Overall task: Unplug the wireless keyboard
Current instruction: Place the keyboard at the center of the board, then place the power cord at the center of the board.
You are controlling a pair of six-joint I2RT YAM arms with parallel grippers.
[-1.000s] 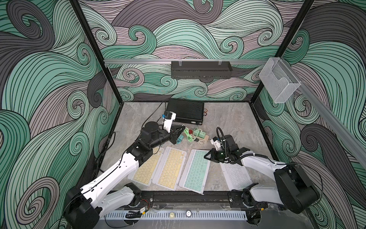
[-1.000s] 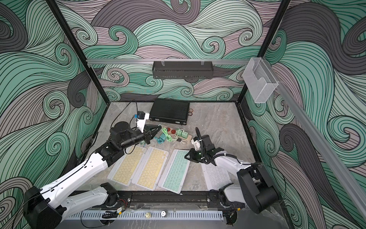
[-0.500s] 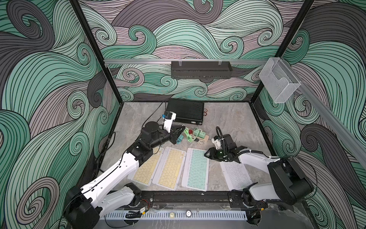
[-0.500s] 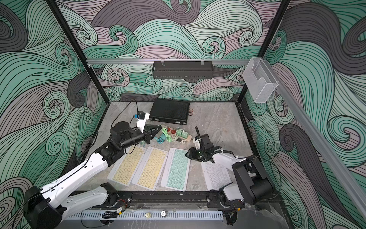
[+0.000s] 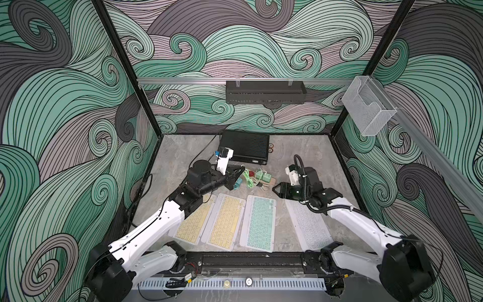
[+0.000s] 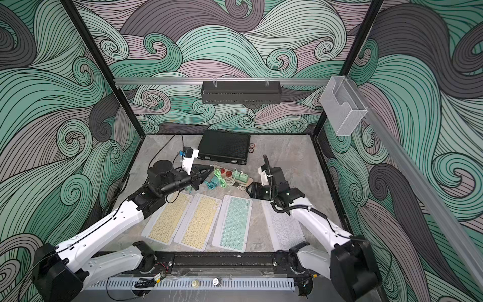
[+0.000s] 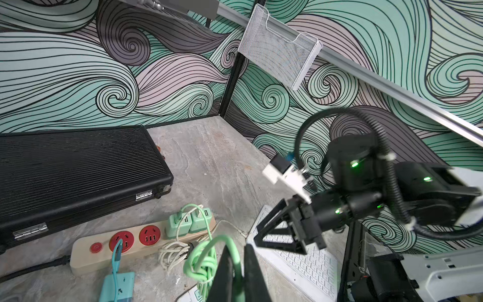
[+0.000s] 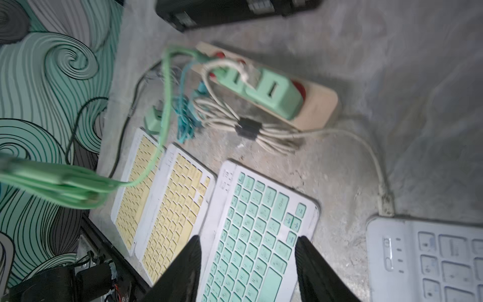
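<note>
My left gripper lowers the green cable onto the tabletop below, between power strip point(image 7: 104, 251) and keyboards, and releases it next, as the mint keyboard is already unplugged.
Four wireless keyboards lie side by side near the front: two yellow point(image 5: 209, 222), a mint one point(image 5: 258, 222) point(image 8: 251, 222) and a white one point(image 5: 308, 227) point(image 8: 431, 256). My left gripper point(image 7: 239, 251) point(image 5: 242, 171) is shut on a looped green cable point(image 7: 201, 261) point(image 8: 164, 104), held above the power strip point(image 7: 104, 251). No cable shows at the mint keyboard's far edge. My right gripper point(image 8: 247, 239) point(image 5: 274, 188) hovers open over that edge, holding nothing. A white cable point(image 8: 376, 167) is plugged into the white keyboard.
A black case point(image 5: 244, 149) lies at the back of the table. Two green chargers point(image 8: 266, 91) sit in the power strip beside a bundled white cord point(image 8: 248, 128). A teal block point(image 7: 117, 285) lies by the strip. A wire bin point(image 5: 368, 107) hangs on the right wall.
The mint keyboard swung from parallel with the yellow ones to straighter. My right gripper opened and drew back from its far end. The left arm stayed still, gripping the green cable.
</note>
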